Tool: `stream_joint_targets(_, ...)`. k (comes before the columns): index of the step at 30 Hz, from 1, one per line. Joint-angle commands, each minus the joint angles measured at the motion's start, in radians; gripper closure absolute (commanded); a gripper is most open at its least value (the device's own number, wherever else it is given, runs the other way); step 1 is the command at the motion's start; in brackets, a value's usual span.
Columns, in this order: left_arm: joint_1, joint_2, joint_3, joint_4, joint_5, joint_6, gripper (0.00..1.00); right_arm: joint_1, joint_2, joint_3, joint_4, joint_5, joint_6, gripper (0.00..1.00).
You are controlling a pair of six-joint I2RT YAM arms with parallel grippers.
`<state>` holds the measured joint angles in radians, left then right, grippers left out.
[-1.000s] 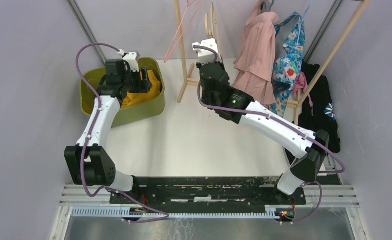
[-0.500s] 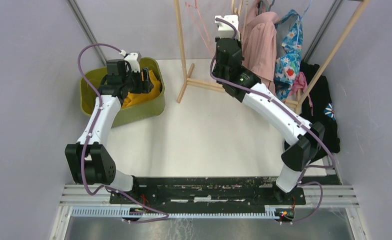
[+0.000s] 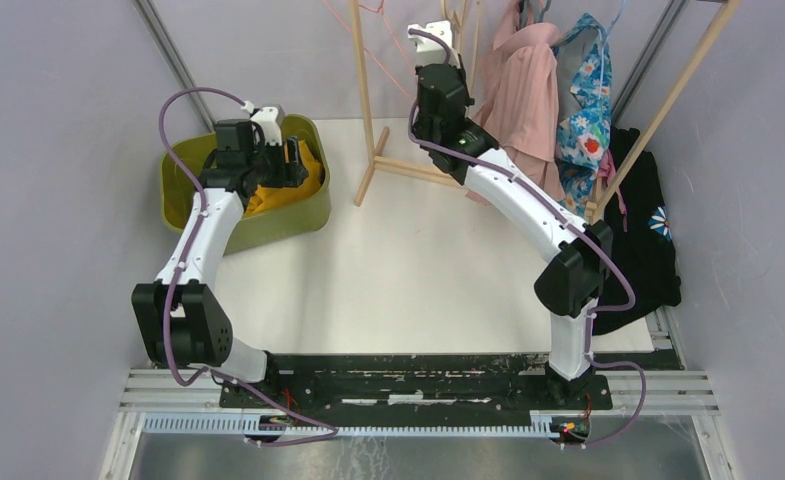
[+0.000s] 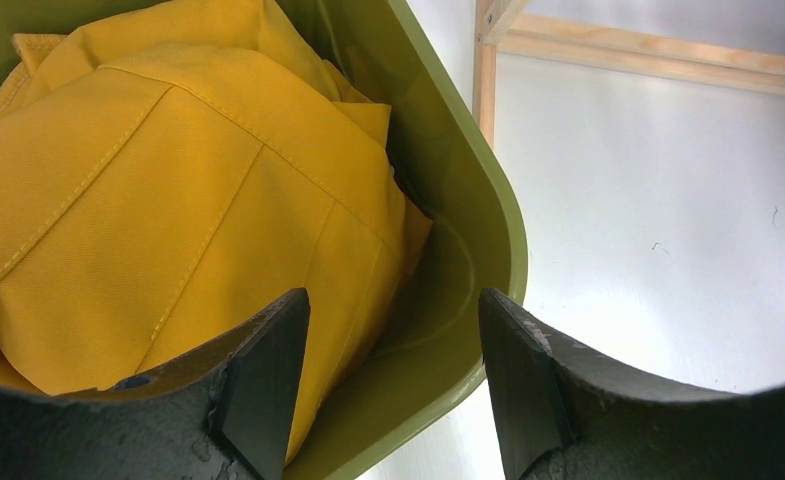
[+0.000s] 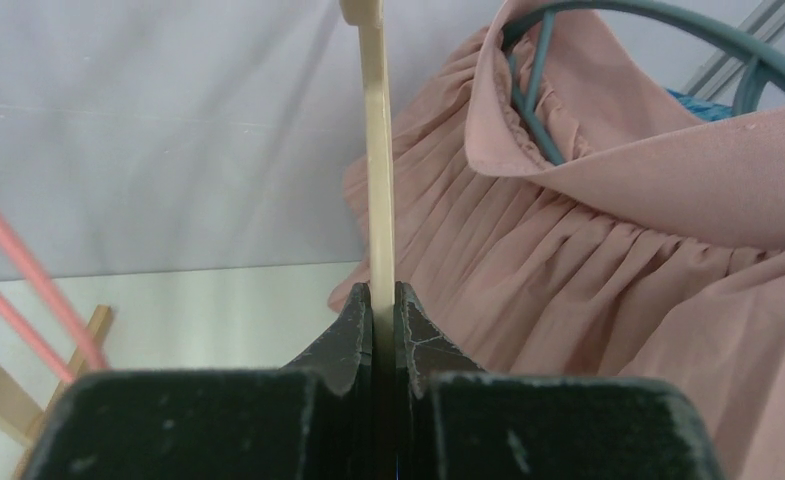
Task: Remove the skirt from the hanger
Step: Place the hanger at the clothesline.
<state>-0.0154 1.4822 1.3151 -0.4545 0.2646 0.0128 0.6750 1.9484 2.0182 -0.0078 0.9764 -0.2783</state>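
I next need to raise my right gripper outward to the gap [image 3: 448, 9] [image 5: 268, 150] beside the pink pleated garment, because the gap lies outward. I should release the hanger there, as it is now bare of cloth.
The yellow skirt [image 3: 286, 186] [image 4: 168, 180] lies bunched in an olive-green bin [image 3: 268, 228] [image 4: 473, 195] at the back left. My left gripper [image 3: 292, 160] [image 4: 393, 305] hovers open just above the bin's right rim, with nothing between its fingers. My right gripper [image 3: 450, 42] [image 5: 384, 292] is raised at the back by the clothes rack. It is shut on the thin pale wooden bar of the hanger [image 5: 373, 150], which stands upright from the jaws with no cloth on it.
A pink pleated garment [image 3: 528, 90] [image 5: 568, 260] on a teal hanger [image 5: 648, 15] hangs right beside my right gripper. A floral garment [image 3: 583, 100] hangs further right, and a black one [image 3: 643, 220] lies on the table beyond it. The wooden rack post [image 3: 363, 90] and thin pink hangers [image 5: 28, 270] stand left of it.
My right arm has stretched back toward the rack, carrying the wooden hanger. The left arm has stayed over the bin.
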Motion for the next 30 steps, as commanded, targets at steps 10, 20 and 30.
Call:
stream_joint_targets(10, -0.006, 0.043, 0.035, 0.04, 0.016, 0.039, 0.3, -0.019, -0.064, 0.046, 0.072, -0.005, 0.001, 0.99)
stream_joint_targets(20, -0.005, 0.027, 0.023, 0.044, 0.015, 0.038, 0.3, -0.002, -0.09, 0.034, 0.075, -0.012, 0.01, 0.99)
stream_joint_targets(30, -0.007, 0.025, 0.022, 0.047, 0.01, 0.032, 0.29, 0.017, -0.118, 0.003, 0.083, -0.012, 0.0, 0.99)
